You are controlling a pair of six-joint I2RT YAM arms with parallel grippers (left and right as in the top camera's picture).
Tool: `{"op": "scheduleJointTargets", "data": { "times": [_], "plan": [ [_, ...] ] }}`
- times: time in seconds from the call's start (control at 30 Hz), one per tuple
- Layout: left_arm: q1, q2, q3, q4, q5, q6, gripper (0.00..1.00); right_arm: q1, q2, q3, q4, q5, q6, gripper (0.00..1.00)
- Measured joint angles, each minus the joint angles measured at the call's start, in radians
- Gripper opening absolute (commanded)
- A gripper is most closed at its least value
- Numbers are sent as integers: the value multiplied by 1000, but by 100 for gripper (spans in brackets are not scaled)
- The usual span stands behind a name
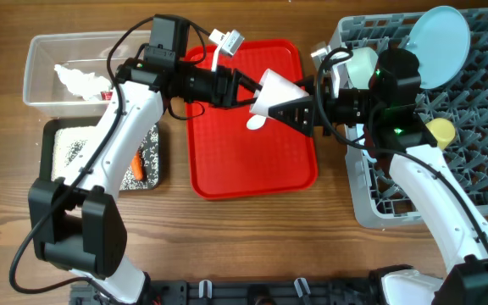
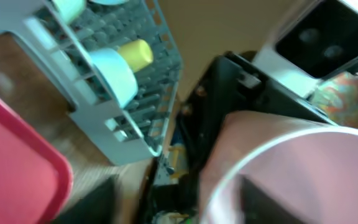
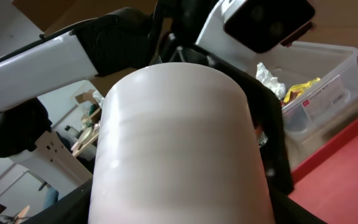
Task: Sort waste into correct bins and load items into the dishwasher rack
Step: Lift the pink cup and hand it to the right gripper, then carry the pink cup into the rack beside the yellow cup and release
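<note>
I will move my right gripper to the right in the overhead view next and lower the pink cup (image 1: 274,91). Then I will let go of it beside the yellow cup, where the rack wires are empty.
The pink cup (image 1: 274,91) hangs on its side above the red tray (image 1: 252,169), between both grippers. My left gripper (image 1: 246,87) grips it from the left, at the rim (image 2: 272,162). My right gripper (image 1: 299,110) clasps its body (image 3: 179,149) from the right. The white spoon (image 1: 255,122) lies on the red tray under the cup. The grey dishwasher rack (image 1: 481,135) at the right holds the light blue plate (image 1: 437,34) upright, a light blue bowl (image 1: 360,63) and the yellow cup (image 1: 440,130). The left wrist view is blurred.
The clear tub (image 1: 41,63) at back left holds white tissue (image 1: 74,80) and wrappers (image 1: 107,95). The black tray (image 1: 53,135) in front of it holds rice grains (image 1: 70,152) and the carrot (image 1: 137,165). The rack's left wall (image 1: 354,182) is close under my right arm.
</note>
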Motion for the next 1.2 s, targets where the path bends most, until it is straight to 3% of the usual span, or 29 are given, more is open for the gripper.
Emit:
{"op": "scheduleJointTargets", "data": {
  "times": [0.17,0.3,0.57,0.7,0.97,1.2],
  "plan": [
    [0,0,0,0,-147,-3,100,-66,0,0,-14,6,0,59],
    [0,0,0,-21,-376,-3,100,-143,0,0,-70,72,-4,58],
    [0,0,0,-33,-829,-3,100,-279,0,18,-422,359,-43,58],
    [0,0,0,-33,-897,-3,100,-336,-10,84,-629,473,-88,59],
    [0,0,0,-34,-927,-3,100,-449,-117,438,-1193,803,-204,59],
    [0,0,0,-33,-933,-3,100,-601,-123,506,-1430,1089,-209,59]
  ]
}}
